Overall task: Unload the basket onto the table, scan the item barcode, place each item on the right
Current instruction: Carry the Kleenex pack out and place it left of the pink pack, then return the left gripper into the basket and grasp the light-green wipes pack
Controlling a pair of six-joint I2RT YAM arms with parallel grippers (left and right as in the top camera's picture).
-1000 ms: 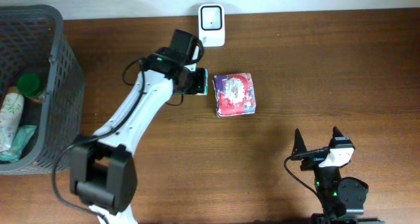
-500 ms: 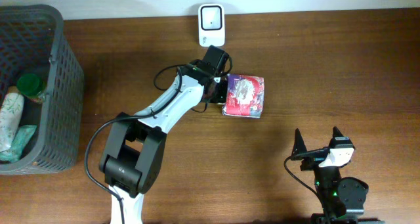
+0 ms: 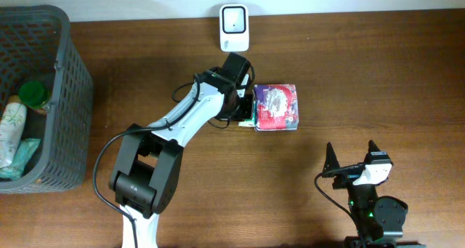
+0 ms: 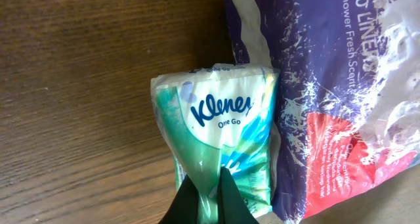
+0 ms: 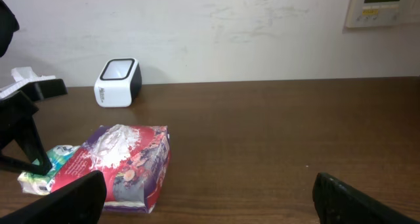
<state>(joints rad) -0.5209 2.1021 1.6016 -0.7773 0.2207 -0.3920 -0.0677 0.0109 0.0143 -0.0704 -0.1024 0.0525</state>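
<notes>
The tissue pack is touching the purple package, so the robot's left gripper needs to slide to the left in the overhead view, over bare wood, and let go of the flap.
My left gripper is shut on the wrapper flap of a green and white Kleenex tissue pack. The pack lies on the table, pressed against the left side of a purple and red crinkly package. From overhead the left gripper sits just left of that package, below the white scanner. No barcode shows on either item. My right gripper stands open at the table's near right, nothing between its fingertips. It looks toward the package and the scanner.
A dark grey mesh basket stands at the far left with a green-capped bottle and other packs inside. The scanner stands at the table's back edge against the white wall. Bare wood lies between the package and the right gripper.
The left arm swung right and slightly toward the front with the tissue pack, pushing the purple package to the right. The right arm has not moved.
</notes>
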